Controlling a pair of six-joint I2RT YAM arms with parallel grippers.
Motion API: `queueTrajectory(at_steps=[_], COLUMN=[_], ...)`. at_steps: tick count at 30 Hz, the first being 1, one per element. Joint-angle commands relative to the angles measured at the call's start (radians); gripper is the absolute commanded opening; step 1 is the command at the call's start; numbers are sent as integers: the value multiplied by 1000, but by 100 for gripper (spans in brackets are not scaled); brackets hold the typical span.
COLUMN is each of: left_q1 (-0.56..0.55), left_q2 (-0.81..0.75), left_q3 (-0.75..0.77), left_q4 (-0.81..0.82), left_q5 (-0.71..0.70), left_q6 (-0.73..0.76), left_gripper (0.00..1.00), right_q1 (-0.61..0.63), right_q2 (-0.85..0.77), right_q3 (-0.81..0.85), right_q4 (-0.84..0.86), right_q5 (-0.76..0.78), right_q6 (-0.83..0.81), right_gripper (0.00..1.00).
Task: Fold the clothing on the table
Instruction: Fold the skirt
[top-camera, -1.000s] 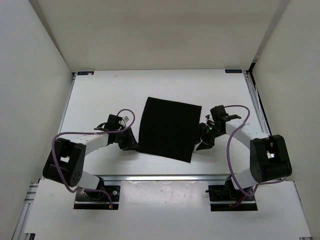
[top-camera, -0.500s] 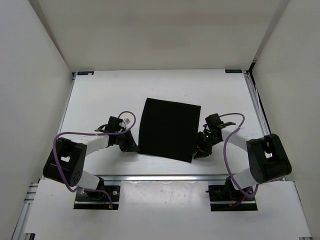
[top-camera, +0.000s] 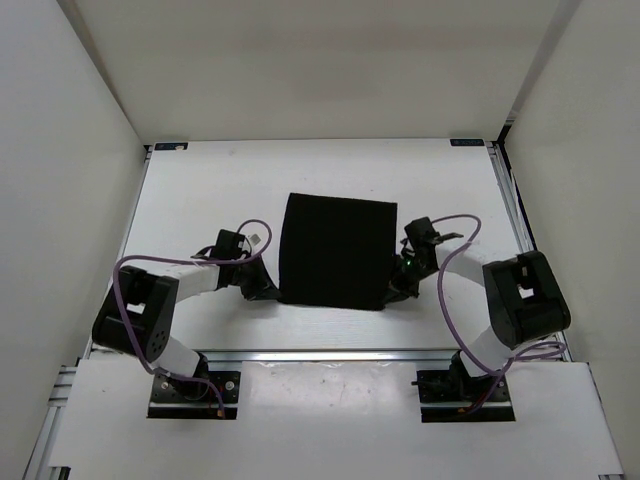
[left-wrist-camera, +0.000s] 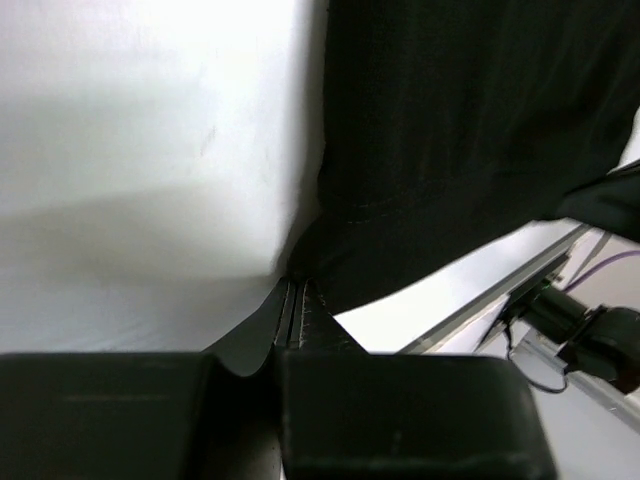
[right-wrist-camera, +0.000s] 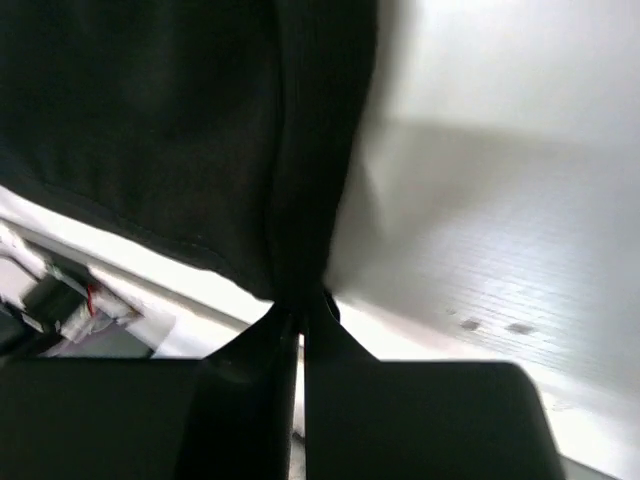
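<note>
The left gripper will next go up, carry the pinched corner outward over the clothing and let go of it well short of the clothing's far edge (top-camera: 303, 200), because the part to fold it onto lies outward of the gripper.
The clothing (top-camera: 333, 250), a plain black rectangle, lies in the middle of the white table (top-camera: 200, 190). My left gripper (top-camera: 268, 292) is shut on its near left corner. In the left wrist view the jaws (left-wrist-camera: 295, 290) pinch the black cloth (left-wrist-camera: 450, 140), which stretches away up and to the right. My right gripper (top-camera: 393, 293) is shut on the near right corner. The right wrist view has the fingertips (right-wrist-camera: 300, 305) meeting on a gathered fold of the clothing (right-wrist-camera: 180, 120). Both near corners are drawn in and slightly raised.
The silver rail (top-camera: 320, 353) runs along the table's near edge just behind both grippers. Purple cables (top-camera: 455, 280) loop beside each arm. White walls (top-camera: 60, 200) close in the table on three sides. Black marks (top-camera: 170, 146) sit at the far corners.
Both grippers closed on the near corners of the clothing, the right one last. The tilted near edge has been pulled square, and the right arm moved inward.
</note>
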Motion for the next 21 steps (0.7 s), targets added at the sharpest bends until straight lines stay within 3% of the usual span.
queueTrajectory(at_steps=[1, 5, 9, 14, 21], left_q1=[27, 32, 32, 29, 22], left_q2=[47, 88, 56, -132, -384], left_q3=[79, 226, 226, 61, -108], left_q4=[37, 19, 6, -36, -214], left_q5=[-25, -11, 32, 143, 259], left_q6=[11, 14, 8, -17, -23], left_gripper=[0, 0, 0, 0, 0], right_q1=[-70, -158, -155, -75, 58], right_q2=[23, 39, 13, -108, -422], right_q3=[155, 276, 269, 136, -62], right_q4=[-29, -66, -89, -188, -365], right_q5=[97, 113, 57, -44, -182], right_q6=[-92, -138, -152, -153, -45], right_gripper=[1, 0, 0, 0, 0])
